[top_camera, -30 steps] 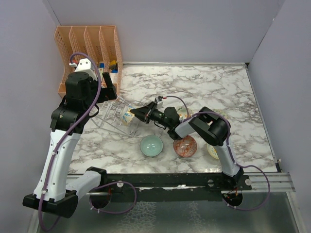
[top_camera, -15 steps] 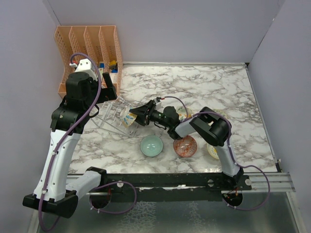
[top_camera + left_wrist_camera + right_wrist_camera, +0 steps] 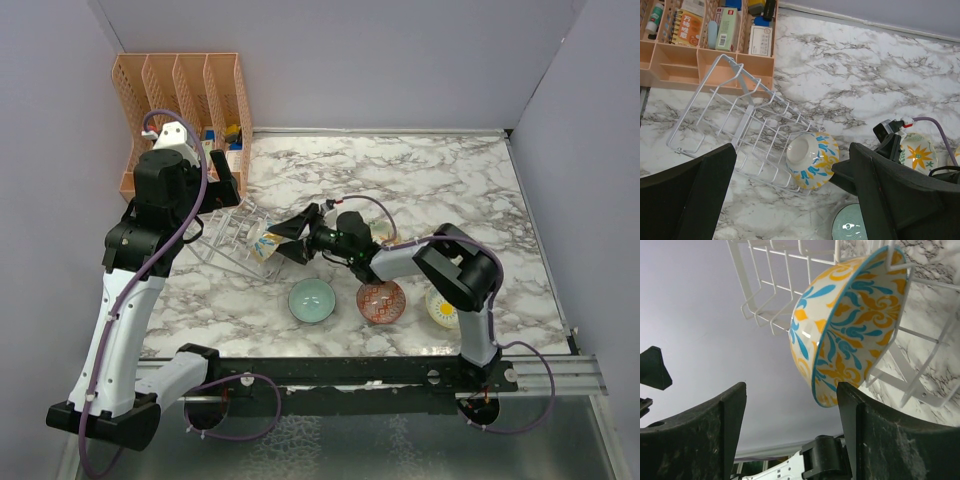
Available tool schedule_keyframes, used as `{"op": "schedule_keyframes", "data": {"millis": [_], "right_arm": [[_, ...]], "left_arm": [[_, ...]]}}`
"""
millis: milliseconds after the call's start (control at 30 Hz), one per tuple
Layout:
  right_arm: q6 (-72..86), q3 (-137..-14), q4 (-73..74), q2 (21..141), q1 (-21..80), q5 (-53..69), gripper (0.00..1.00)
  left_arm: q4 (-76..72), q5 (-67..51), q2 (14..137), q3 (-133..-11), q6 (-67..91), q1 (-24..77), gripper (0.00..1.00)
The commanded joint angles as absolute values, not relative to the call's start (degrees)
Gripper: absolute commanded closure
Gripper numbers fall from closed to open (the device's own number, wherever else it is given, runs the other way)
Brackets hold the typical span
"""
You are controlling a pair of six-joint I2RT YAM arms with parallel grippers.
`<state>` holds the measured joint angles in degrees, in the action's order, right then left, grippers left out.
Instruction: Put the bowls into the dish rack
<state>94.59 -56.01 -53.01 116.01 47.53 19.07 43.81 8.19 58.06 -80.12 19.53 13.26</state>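
Note:
I need to move my right gripper away from the rack (image 3: pixel 222 240) next, turn it downward and lower it onto the rack-side rim of the cream flowered bowl, because the floral bowl is already standing in the rack.
The wire dish rack (image 3: pixel 222 240) (image 3: pixel 735 125) lies at the left of the marble table. A blue-and-orange floral bowl (image 3: pixel 263 243) (image 3: pixel 812 160) (image 3: pixel 850 320) stands on edge in its near-right end. My right gripper (image 3: pixel 291 238) (image 3: pixel 790 390) is open just right of that bowl, its fingers either side of the lower rim without gripping. Flat on the table sit a teal bowl (image 3: pixel 312 300) (image 3: pixel 852 229), a red-patterned bowl (image 3: pixel 381 302) and a yellow-centred bowl (image 3: pixel 441 308). A cream flowered bowl (image 3: pixel 916 155) is partly hidden behind the right arm. My left gripper (image 3: pixel 224 180) (image 3: pixel 792 150) hovers open above the rack, empty.
An orange slotted organizer (image 3: pixel 180 95) (image 3: pixel 705 55) holding small items stands against the back-left corner, just behind the rack. Grey walls close in the table at left, back and right. The right arm stretches low across the table's middle.
My right gripper has opened and let go of the blue-and-orange bowl, which stays standing in the rack. The right elbow swung rightward, uncovering the yellow-centred bowl. The left arm has not moved.

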Motion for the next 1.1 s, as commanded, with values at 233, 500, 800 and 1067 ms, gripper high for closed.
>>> {"op": "schedule_keyframes", "data": {"millis": [233,500,800,1067], "right_arm": [[88.01,-51.11,-37.43,107.57,46.58,16.56,0.24],[73.74,-51.61,-18.75,95.95,43.25,15.33,0.23],[44.31,-67.56,23.05,87.17,40.95,-1.05,0.23],[24.94,-77.14,41.02,94.34,40.69,-11.78,0.23]], "left_arm": [[42.81,8.78,57.26,-80.23,19.15,13.54,0.01],[42.91,9.59,57.39,-80.9,18.45,13.54,0.01],[42.28,9.69,57.65,-80.65,18.21,13.54,0.01],[41.99,9.44,57.75,-80.51,18.06,13.53,0.01]]}}
